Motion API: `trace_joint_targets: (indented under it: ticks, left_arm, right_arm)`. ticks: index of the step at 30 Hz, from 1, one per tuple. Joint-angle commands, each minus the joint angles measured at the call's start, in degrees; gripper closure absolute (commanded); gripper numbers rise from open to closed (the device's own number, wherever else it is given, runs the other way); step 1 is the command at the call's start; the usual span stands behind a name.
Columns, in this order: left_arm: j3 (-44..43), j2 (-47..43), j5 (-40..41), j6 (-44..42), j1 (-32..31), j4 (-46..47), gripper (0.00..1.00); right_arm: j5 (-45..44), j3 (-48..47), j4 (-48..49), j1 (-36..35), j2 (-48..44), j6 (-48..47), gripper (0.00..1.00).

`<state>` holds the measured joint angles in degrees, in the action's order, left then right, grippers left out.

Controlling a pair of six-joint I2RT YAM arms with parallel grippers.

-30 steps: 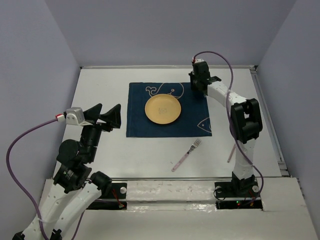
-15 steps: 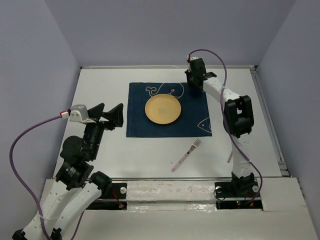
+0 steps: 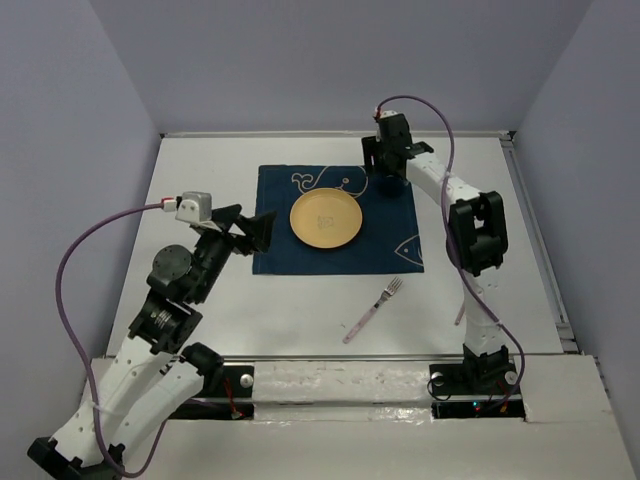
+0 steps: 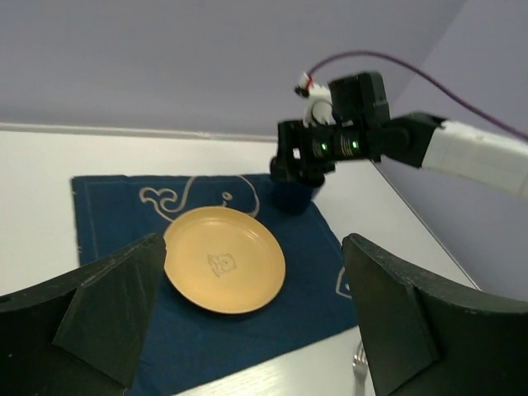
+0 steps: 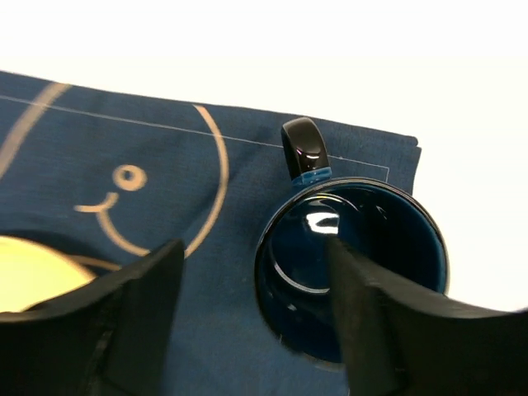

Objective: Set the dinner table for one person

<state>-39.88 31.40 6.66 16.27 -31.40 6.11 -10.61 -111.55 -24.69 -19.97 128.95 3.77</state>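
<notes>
The fork lies off the placemat (image 3: pixel 300 250), so my left gripper comes down, back and to the right in the top view onto the fork's pink handle next.
On the white dinner table (image 3: pixel 200 180) lies a navy whale placemat (image 3: pixel 300 250) with a yellow plate (image 3: pixel 326 220) at its middle. A dark blue mug (image 5: pixel 363 239) stands upright on the mat's far right corner, handle (image 5: pixel 302 148) pointing away. My right gripper (image 5: pixel 254 247) is open over the mug: one finger reaches inside it, the other hangs outside over the cloth, clear of the mug's wall. My left gripper (image 4: pixel 253 247) is open and empty above the mat's left edge, facing the plate (image 4: pixel 224 259). A pink-handled fork (image 3: pixel 374 309) lies on the table below the mat.
A thin pink utensil (image 3: pixel 462 305) lies near the right arm's lower link, partly hidden. Lavender walls surround the table on three sides. A metal rail (image 3: pixel 540 240) runs along the table's right edge.
The right gripper's jaws have spread apart around the mug's wall, letting go of it on the mat's corner. The left arm has swung right and forward to the mat's left edge.
</notes>
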Motion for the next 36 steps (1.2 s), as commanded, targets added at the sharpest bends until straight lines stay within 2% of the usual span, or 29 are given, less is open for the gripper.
trace_joint_targets:
  ticks: [1,4,7,10,12,13,14,18,19,23,28,35,36]
  left_arm:
    - [-1.8,3.7,-12.8,3.2,0.3,4.4,0.01]
    - [-0.8,4.6,-17.6,5.0,0.3,6.8,0.01]
    - [0.3,7.5,-19.8,7.9,-0.3,8.4,0.01]
    - [2.3,11.9,-14.3,9.7,-3.4,7.2,0.03]
    - [3.7,15.8,-13.8,10.6,-5.3,7.1,0.13]
    - [4.2,17.0,-12.7,10.7,-7.0,7.2,0.16]
    - [5.0,18.1,-9.1,10.6,-11.4,7.5,0.22]
    - [5.3,26.5,2.6,8.7,-23.1,7.5,0.27]
    - [4.9,28.0,6.4,7.6,-25.1,6.9,0.28]
    - [2.7,36.3,8.8,5.4,-31.9,6.8,0.36]
    - [-1.0,47.6,10.6,2.3,-36.4,8.1,0.40]
    - [-4.9,56.6,8.1,-1.6,-39.3,10.9,0.42]
    - [-5.6,58.3,7.3,-2.0,-39.7,10.9,0.45]
  right_arm:
    - [2.4,0.9,1.5,-0.3,-12.2,2.9,0.22]
    - [3.0,4.6,1.6,-0.3,-17.0,4.4,0.19]
    - [1.3,12.4,1.9,-0.3,-25.1,7.2,0.19]
    - [2.0,25.2,7.5,-0.3,-35.0,10.6,0.22]
    - [0.6,33.6,9.5,-0.3,-41.6,13.1,0.24]
    - [-0.1,36.2,10.6,-0.3,-43.8,13.9,0.25]
    - [-1.2,38.7,11.1,-0.3,-46.1,15.5,0.26]
    - [-1.6,50.7,13.4,-0.3,-58.6,17.9,0.30]
    - [-2.0,55.4,14.0,-0.3,-64.3,18.1,0.31]
    - [-3.2,64.1,13.6,-0.3,-76.5,19.3,0.35]
    - [-4.9,67.9,11.4,-0.3,-82.4,20.0,0.36]
    - [-5.0,68.0,11.8,-0.3,-79.6,20.2,0.37]
    - [-4.5,68.2,12.1,-0.3,-79.2,20.2,0.37]
